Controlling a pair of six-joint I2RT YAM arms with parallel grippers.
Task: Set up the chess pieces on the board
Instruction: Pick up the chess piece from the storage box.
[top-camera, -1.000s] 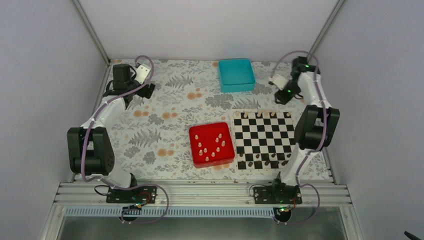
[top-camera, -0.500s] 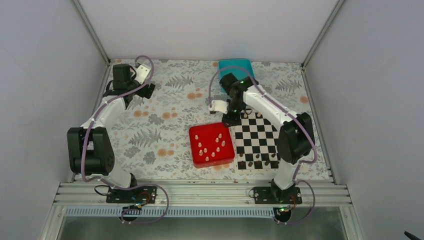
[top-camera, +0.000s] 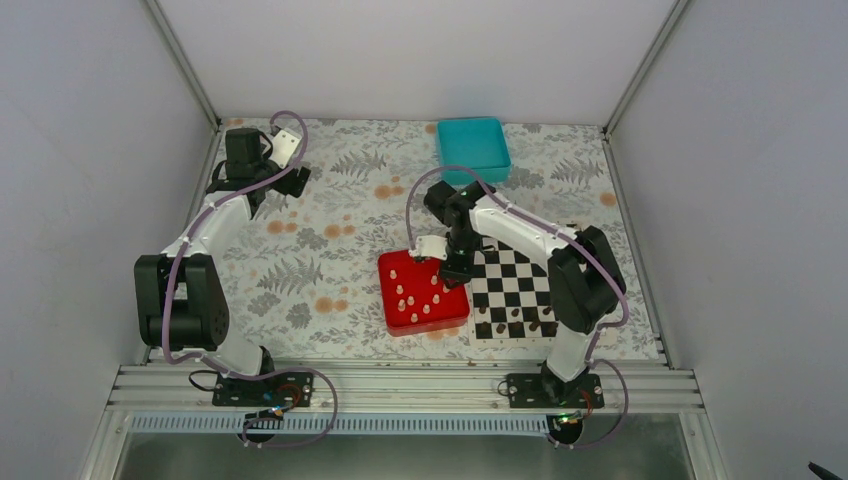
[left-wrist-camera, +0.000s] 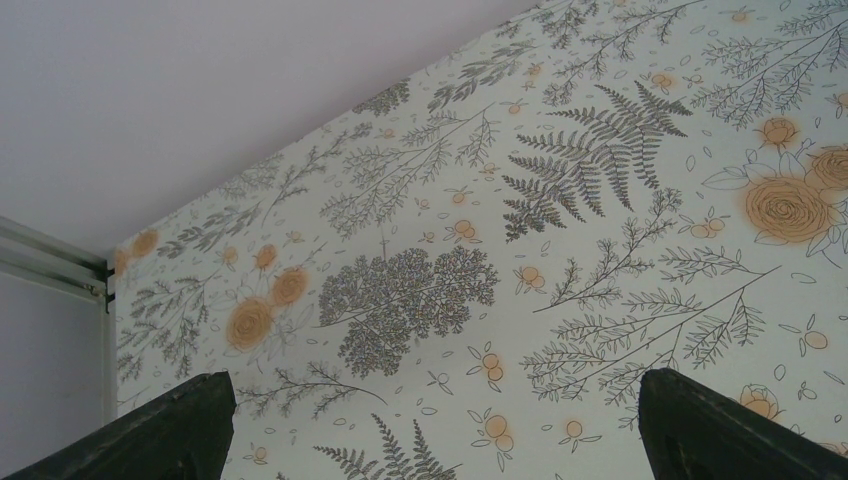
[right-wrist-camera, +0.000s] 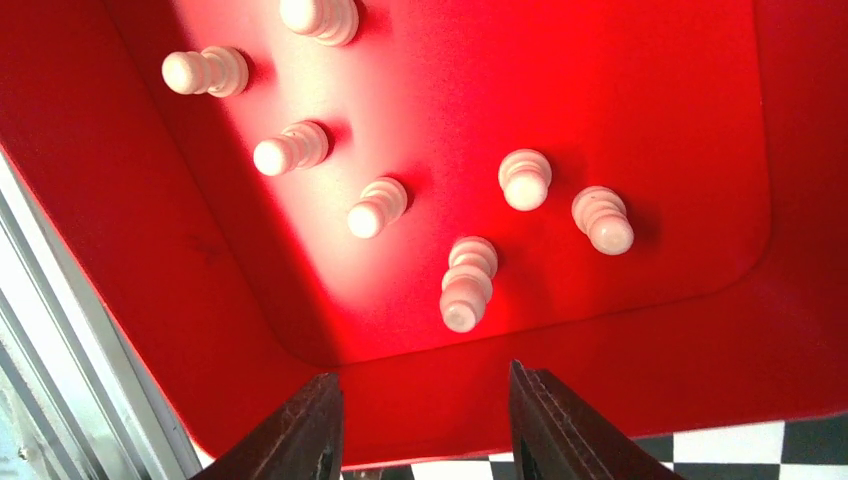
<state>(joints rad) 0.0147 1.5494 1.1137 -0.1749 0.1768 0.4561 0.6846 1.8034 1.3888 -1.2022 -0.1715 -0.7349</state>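
Observation:
The right gripper lowers into the tray next, fingers astride the head of the nearest pale chess piece (top-camera: 446, 288) (right-wrist-camera: 466, 294), and closes, since the piece stands upright and clear of the others.
Several pale chess pieces (top-camera: 420, 295) stand in the red tray (top-camera: 392, 318), left of the checkered board (top-camera: 527, 283). In the right wrist view the nearest pale piece (right-wrist-camera: 466, 286) stands just inside the red tray's wall (right-wrist-camera: 560, 375), and a strip of the board (right-wrist-camera: 760, 455) shows at the bottom. My right gripper (top-camera: 455, 268) (right-wrist-camera: 425, 385) hangs over the tray's corner nearest the board, open, with nothing between its fingers. My left gripper (top-camera: 293, 178) (left-wrist-camera: 432, 385) is wide open over bare patterned cloth at the far left. The right arm hides part of the board's far rows.
A teal tray (top-camera: 473, 148) sits at the back centre. Dark brown pieces (top-camera: 515, 320) line the board's near rows. The floral tablecloth (left-wrist-camera: 420, 290) covers the table. White walls enclose the table on the left, back and right.
My right arm has swung from the far right corner leftward across the board to the red tray. The left arm has not moved.

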